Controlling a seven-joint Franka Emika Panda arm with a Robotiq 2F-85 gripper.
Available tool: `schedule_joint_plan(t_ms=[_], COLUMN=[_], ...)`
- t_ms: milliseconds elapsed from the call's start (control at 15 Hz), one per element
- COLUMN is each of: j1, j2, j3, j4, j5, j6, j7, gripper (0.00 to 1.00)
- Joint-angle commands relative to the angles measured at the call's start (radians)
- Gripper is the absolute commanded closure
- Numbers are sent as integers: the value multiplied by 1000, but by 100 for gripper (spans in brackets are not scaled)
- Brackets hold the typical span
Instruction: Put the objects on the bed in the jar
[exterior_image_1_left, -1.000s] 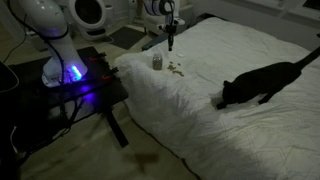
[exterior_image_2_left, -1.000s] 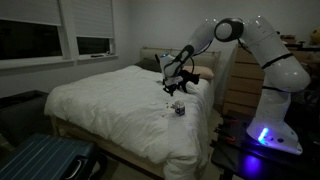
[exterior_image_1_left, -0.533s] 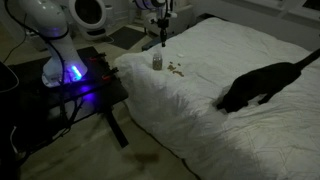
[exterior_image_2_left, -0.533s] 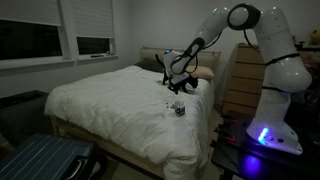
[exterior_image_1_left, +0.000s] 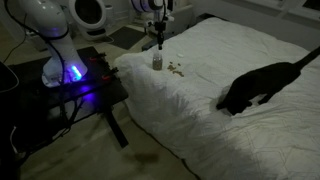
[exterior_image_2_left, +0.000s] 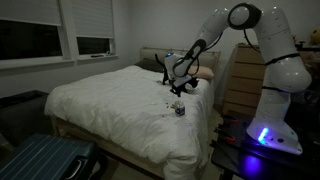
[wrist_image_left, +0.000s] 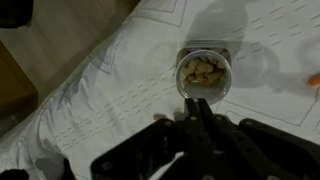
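Note:
The jar's opening (exterior_image_1_left: 157, 54) (wrist_image_left: 204, 74) lies below my gripper, with a gap showing between them, so next I should lower my gripper to the jar's opening and release what it holds.
The jar (exterior_image_1_left: 157, 61) stands upright near the corner of the white quilted bed (exterior_image_1_left: 200, 115). From above, in the wrist view, the jar (wrist_image_left: 203, 72) holds several pale bits. A few tiny objects (exterior_image_1_left: 175, 68) lie on the cover just beside it, and one bit (wrist_image_left: 314, 78) shows at the wrist view's edge. My gripper (exterior_image_1_left: 158, 43) hangs directly above the jar's mouth. Its fingertips (wrist_image_left: 195, 103) are pressed together at the jar's rim. Whether a bit sits between them is too small to tell. The gripper (exterior_image_2_left: 178, 91) also shows above the jar (exterior_image_2_left: 179, 109) in an exterior view.
A large black animal (exterior_image_1_left: 255, 88) stands on the bed to one side of the jar. The robot base (exterior_image_1_left: 62, 60) with blue light sits on a dark stand (exterior_image_1_left: 85, 95) beside the bed. A dresser (exterior_image_2_left: 240, 80) stands behind the arm.
My gripper has moved sideways from above the loose bits to above the jar, still shut. The black animal has shifted slightly on the bed.

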Motion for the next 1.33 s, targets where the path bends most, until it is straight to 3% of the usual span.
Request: schedule_joint_plan(t_ms=[0,867,933,1000,1133,1267], j1=[-32,-99,-98,-93,-89,-85], j2=[-8,66,68,70,73,74], j3=[22,58,56,53,50,48], j4=[-28,-14,-15,-17,-19,-19], j5=[9,132,130,125,122,121], j6=[35,101,111,120,135,140], j7=[-29,-194,-203,-201,-209,-207], gripper=[99,99,93,68,64,49])
